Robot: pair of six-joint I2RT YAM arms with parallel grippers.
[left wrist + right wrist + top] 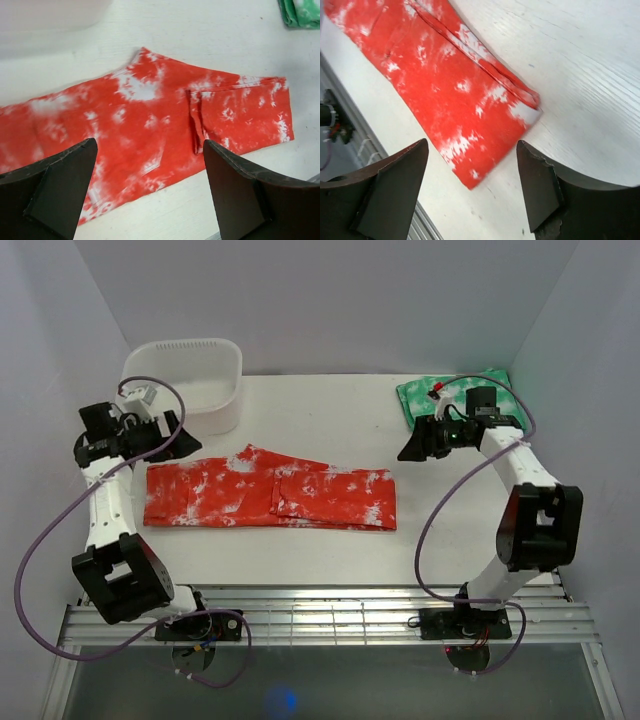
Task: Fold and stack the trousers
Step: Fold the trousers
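My right gripper moves down and draws back onto the middle of the trousers' doubled end [393, 503] [496, 157] next, since that end lies below it and nearer my base.
The red-orange trousers [270, 495] with white blotches lie flat across the middle of the table, folded lengthwise into a long strip, with the leg ends doubled back over the right half. They also show in the left wrist view [150, 125] and the right wrist view [445, 85]. My left gripper [172, 435] is open and empty above the strip's far left end; its fingers [60, 185] frame the cloth. My right gripper [408, 450] is open and empty, raised beyond the strip's right end; its fingers [540, 185] frame the cloth's corner.
A white basket [190, 380] stands at the back left. A folded green cloth with white blotches [455, 395] lies at the back right, partly under the right arm, and shows in the left wrist view [300, 12]. A metal rail [330, 615] runs along the near edge.
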